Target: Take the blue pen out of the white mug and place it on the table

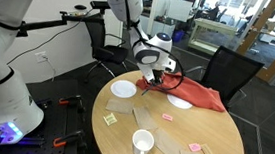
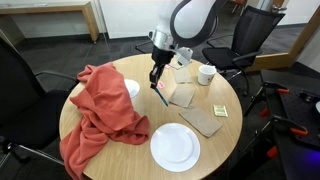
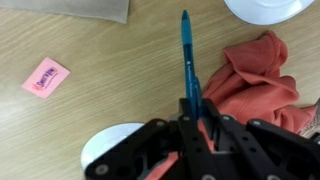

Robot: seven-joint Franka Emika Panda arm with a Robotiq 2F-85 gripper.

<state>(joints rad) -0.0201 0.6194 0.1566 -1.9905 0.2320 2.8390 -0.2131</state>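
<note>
My gripper holds the blue pen and should next go down away from the red cloth to release it, because bare wood shows between the brown card and the large [image 1: 145,100] [image 3: 178,27] white plate.
My gripper [image 3: 192,112] is shut on the blue pen [image 3: 187,55], which sticks out from the jaws, pointing down at the table top. In both exterior views the gripper [image 1: 155,77] [image 2: 157,80] hangs over the round tan table [image 1: 217,144] [image 2: 100,150], by the edge of the red cloth. The pen's tip [image 2: 161,94] is just above the wood. The white mug [image 1: 143,143] [image 2: 206,73] stands upright, well away from the gripper, and is out of the wrist view.
A red cloth [image 2: 100,110] [image 3: 265,75] is heaped on the table beside the gripper. A large white plate [image 2: 175,147] and a smaller white dish [image 2: 131,88] [image 3: 105,143] lie nearby. There are brown card pieces [image 2: 183,95], a pink packet [image 3: 46,77], and black chairs [image 1: 228,70] around the table.
</note>
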